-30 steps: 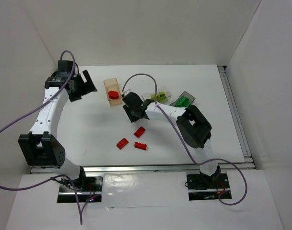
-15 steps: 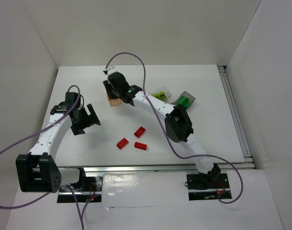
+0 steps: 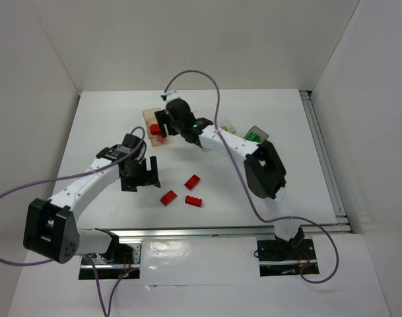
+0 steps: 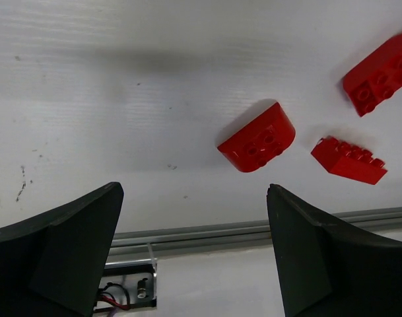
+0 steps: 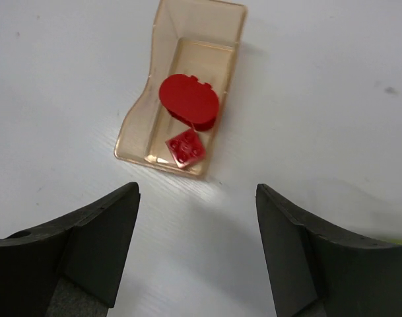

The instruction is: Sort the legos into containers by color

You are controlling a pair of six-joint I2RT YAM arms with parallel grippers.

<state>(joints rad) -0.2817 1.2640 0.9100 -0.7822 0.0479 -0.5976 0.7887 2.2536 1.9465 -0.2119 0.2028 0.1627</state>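
The left gripper moves down and to the right in the top view next, straddling the rounded red lego (image 3: pixel 168 197) (image 4: pixel 259 140), since it lies nearest of the loose ones.
Three red legos lie loose on the white table: one (image 3: pixel 192 181), one (image 3: pixel 168 197) and one (image 3: pixel 193 201). In the left wrist view they show as a rounded one (image 4: pixel 259 139), a long one (image 4: pixel 349 160) and one at the edge (image 4: pixel 380 65). My left gripper (image 3: pixel 141 174) (image 4: pixel 194 251) hangs open and empty just left of them. The peach-orange container (image 3: pixel 149 115) (image 5: pixel 162 63) holds a round red piece (image 5: pixel 189 100) and a small red brick (image 5: pixel 185 148). My right gripper (image 3: pixel 162 125) (image 5: pixel 197 244) stands open and empty above it.
The clear container (image 3: pixel 226 125) with yellow-green legos and the dark grey container (image 3: pixel 257 133) with a green lego sit right of the peach one, partly behind the right arm. A metal rail (image 3: pixel 220 231) (image 4: pixel 253 232) runs along the table's near edge. White walls enclose three sides.
The right gripper swung from mid-table to the peach container and opened; a small red brick now lies inside. The left arm came from the back left toward the loose red legos.
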